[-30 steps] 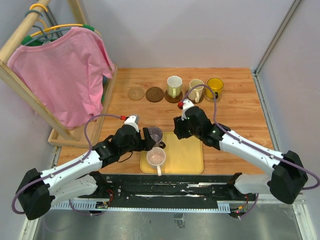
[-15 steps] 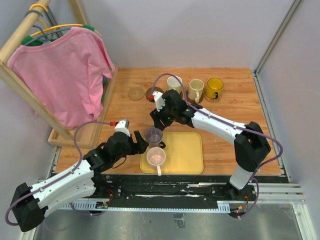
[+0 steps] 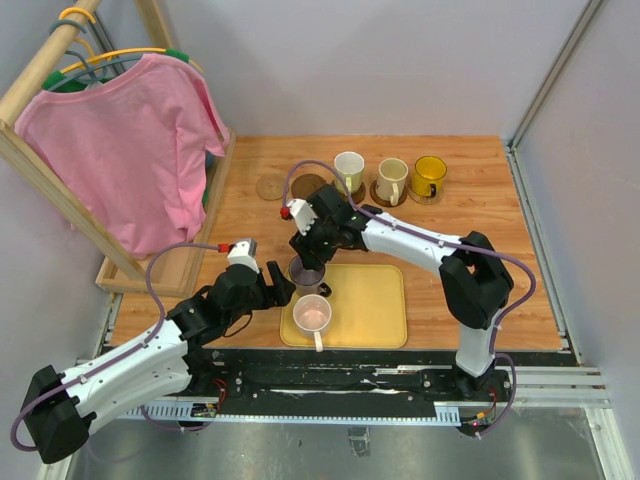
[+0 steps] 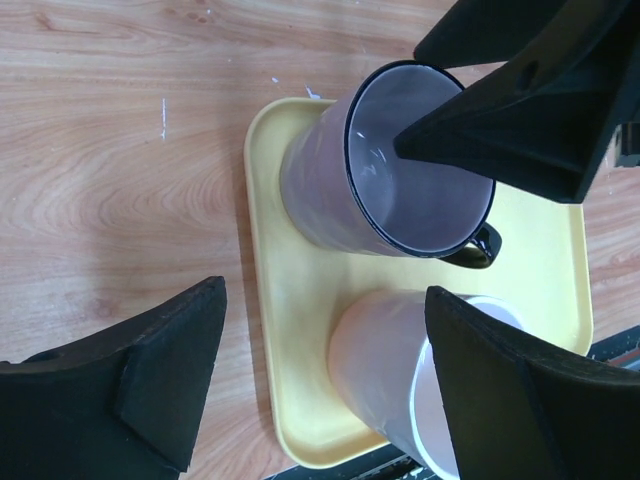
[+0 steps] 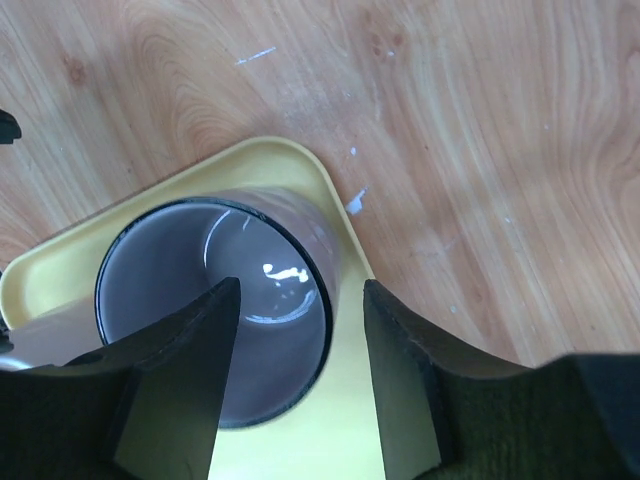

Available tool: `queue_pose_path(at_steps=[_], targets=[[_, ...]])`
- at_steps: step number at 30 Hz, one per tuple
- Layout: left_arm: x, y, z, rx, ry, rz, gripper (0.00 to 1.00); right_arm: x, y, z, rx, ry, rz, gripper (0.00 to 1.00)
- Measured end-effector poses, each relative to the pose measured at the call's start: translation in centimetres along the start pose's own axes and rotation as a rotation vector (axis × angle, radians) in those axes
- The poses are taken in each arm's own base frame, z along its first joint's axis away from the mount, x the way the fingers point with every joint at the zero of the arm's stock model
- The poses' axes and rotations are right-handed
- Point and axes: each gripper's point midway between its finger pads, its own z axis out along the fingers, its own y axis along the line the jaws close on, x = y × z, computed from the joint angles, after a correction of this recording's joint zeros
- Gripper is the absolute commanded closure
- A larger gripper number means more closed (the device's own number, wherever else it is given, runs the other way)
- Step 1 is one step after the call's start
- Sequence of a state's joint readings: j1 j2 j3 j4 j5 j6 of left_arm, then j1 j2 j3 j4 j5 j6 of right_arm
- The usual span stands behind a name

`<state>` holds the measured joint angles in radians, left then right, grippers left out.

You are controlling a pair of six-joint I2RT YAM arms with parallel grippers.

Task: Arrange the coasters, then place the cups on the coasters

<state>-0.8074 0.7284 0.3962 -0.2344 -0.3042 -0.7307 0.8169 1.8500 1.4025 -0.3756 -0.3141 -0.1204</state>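
I should next move my left gripper to the right in the top view and lower it onto the grey-purple cup's black handle (image 3: 325,290) (image 4: 482,246), since that slim handle fits between its fingers.
A grey-purple cup (image 3: 307,272) stands upright at the back left of the yellow tray (image 3: 375,300), with a pale pink cup (image 3: 312,314) just in front of it. My right gripper (image 3: 308,258) hangs over the grey-purple cup (image 5: 180,290), open. In the right wrist view the right gripper (image 5: 302,300) has one finger above the cup's inside and the other outside its rim. My left gripper (image 3: 283,290) is open at the tray's left edge, and the pink cup (image 4: 390,360) sits by its right finger. At the back, a white cup (image 3: 348,170), a cream cup (image 3: 391,180) and a yellow cup (image 3: 430,175) sit on coasters. A tan coaster (image 3: 271,187) and a dark brown coaster (image 3: 308,185) are bare.
A wooden rack with a pink shirt (image 3: 130,150) fills the left side, its base along the table's left edge. Grey walls close the back and the right. The right arm stretches across the tray's back edge.
The right arm swung left from behind the tray to above the grey-purple cup. The left gripper drew back from that cup toward the tray's left edge and opened a little wider.
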Motion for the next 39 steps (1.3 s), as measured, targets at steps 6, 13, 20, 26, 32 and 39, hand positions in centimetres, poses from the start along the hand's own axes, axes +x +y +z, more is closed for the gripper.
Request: queue_pose_path(at_steps=[6, 13, 20, 26, 32, 39], targets=[[0.3, 0.3, 0.1, -0.006, 0.004, 0.002, 0.16, 0.5, 0.5, 1.9, 0.003, 0.042, -0.027, 0.59], [0.2, 0.2, -0.1, 0.001, -0.003, 0.0, 0.15, 1.1, -0.1, 2.5, 0.121, 0.077, -0.049, 0.93], [0.3, 0.0, 0.2, 0.011, 0.004, 0.007, 0.15, 2.5, -0.9, 0.9, 0.269, 0.069, 0.055, 0.99], [0.7, -0.7, 0.9, 0.042, 0.024, 0.045, 0.13, 5.2, -2.1, -1.8, 0.446, 0.073, 0.235, 0.99], [1.6, -1.9, 1.9, 0.106, 0.063, 0.116, 0.11, 7.6, -3.5, -4.5, 0.641, 0.065, 0.435, 0.99], [1.5, -4.7, 2.8, 0.22, 0.096, 0.195, 0.09, 10.6, -4.3, -7.5, 0.802, 0.038, 0.594, 0.66]])
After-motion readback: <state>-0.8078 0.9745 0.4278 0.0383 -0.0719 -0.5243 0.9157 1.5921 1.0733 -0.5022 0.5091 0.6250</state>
